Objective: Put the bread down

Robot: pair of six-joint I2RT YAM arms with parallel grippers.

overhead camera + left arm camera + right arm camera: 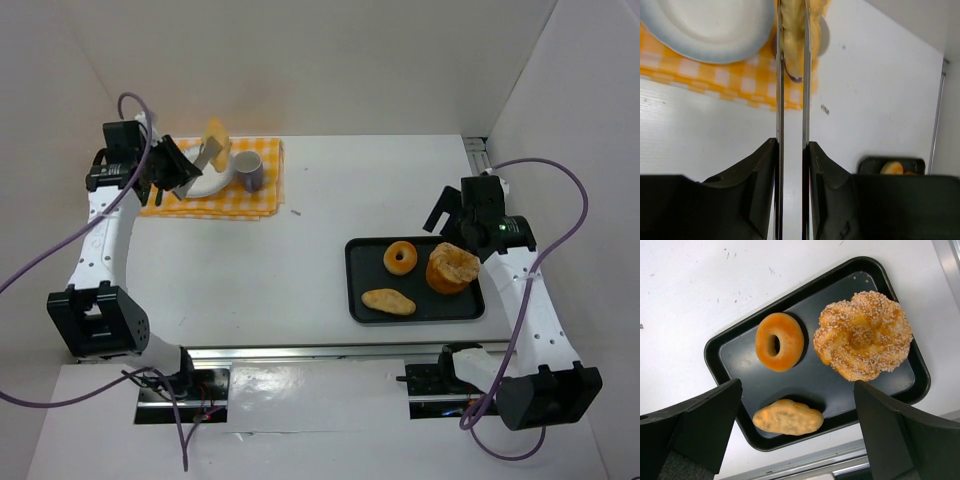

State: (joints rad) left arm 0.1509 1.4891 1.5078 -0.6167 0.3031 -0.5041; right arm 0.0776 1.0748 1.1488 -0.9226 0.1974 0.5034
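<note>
I need to move my left gripper left in the top view next, then down over the white plate (212, 184) (705, 25), and release the bread, since it hangs toward the mug.
My left gripper (207, 152) is shut on a pale yellow piece of bread (215, 133), pinched between its long thin metal fingers (779, 75). It holds the bread (792, 45) above the rim of a white plate (212, 184), between the plate (705, 25) and a purple mug (250, 172). My right gripper (452, 222) is open and empty, hovering over the black tray (360, 300). In the right wrist view, the gripper (799, 416) spans the tray (830, 385).
The plate and mug stand on a yellow checked cloth (255, 205) at the back left. The tray holds a donut (779, 341), a sesame ring (863, 335) and an oval roll (788, 417). White walls enclose the table.
</note>
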